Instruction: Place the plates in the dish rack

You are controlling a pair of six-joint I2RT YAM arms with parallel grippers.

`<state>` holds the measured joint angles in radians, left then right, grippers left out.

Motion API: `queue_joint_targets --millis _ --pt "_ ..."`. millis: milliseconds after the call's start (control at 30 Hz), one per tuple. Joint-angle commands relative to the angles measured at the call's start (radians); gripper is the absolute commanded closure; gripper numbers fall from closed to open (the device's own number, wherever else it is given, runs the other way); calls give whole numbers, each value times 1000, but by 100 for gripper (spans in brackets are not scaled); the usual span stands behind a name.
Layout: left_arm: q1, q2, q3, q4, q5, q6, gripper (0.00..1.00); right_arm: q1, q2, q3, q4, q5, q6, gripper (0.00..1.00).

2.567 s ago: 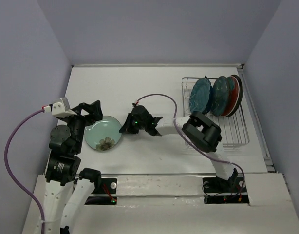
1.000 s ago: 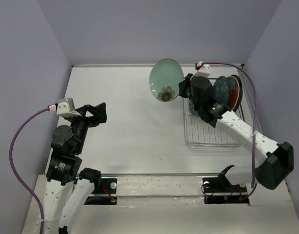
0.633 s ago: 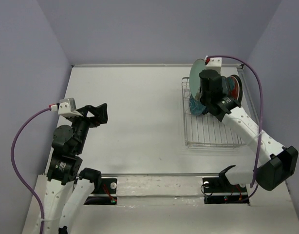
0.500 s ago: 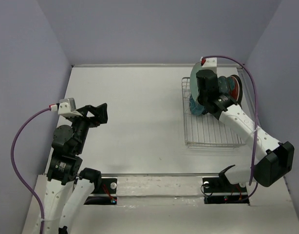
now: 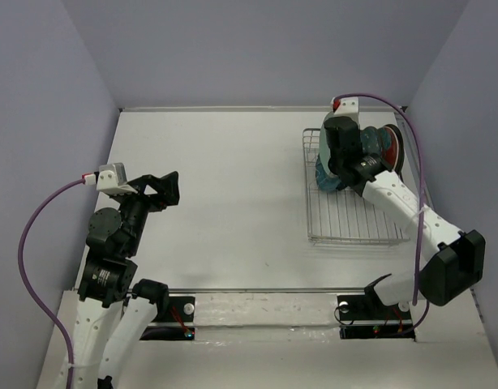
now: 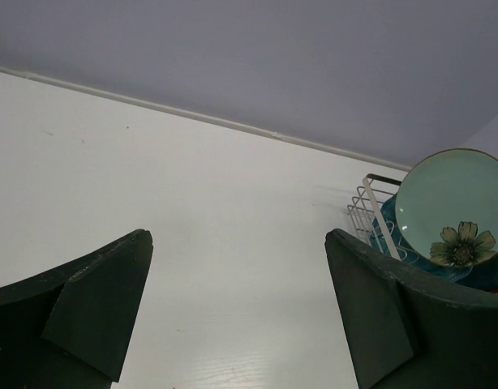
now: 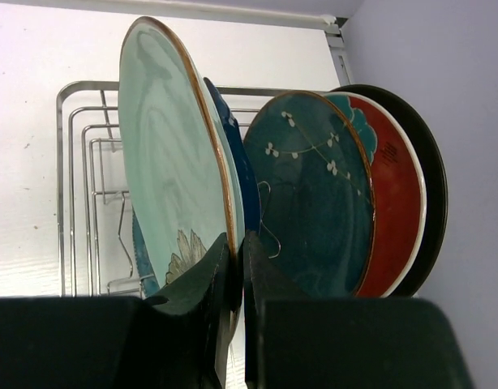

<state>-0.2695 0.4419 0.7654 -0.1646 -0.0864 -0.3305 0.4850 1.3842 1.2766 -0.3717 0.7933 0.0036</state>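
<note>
The pale mint plate is still standing higher. Next, my right gripper will move down, set the plate into the wire slot beside the low teal edge and let it go.
My right gripper is shut on the rim of the pale mint plate and holds it upright at the left end of the row in the silver wire dish rack. In the right wrist view, behind it stand a dark blue plate, a glossy dark teal plate, a red-and-light-blue plate and a dark-rimmed plate. A teal plate edge shows low on the left. The left wrist view shows the mint plate with its flower. My left gripper is open and empty at the table's left.
The rack stands at the table's far right, close to the right wall. The rack's near half holds no plates. White tabletop lies between the two arms.
My right arm carried the mint plate from the table's left centre up and across to the rack and turned it upright among the plates. The left arm barely moved.
</note>
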Motion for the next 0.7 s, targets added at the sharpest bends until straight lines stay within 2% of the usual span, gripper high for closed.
queue_joint_targets --millis 0,467,567,667 --pt "-5 -6 -5 50 10 15 1 -10 -11 38 71 35 51 93" --pt "-5 0 -6 54 13 13 1 -10 41 -62 30 -130 306 93" --pt "-5 1 -8 54 13 13 1 -10 33 -82 34 -163 354 85" --pt "-5 4 -8 56 14 13 1 -10 24 -98 39 -189 375 73"
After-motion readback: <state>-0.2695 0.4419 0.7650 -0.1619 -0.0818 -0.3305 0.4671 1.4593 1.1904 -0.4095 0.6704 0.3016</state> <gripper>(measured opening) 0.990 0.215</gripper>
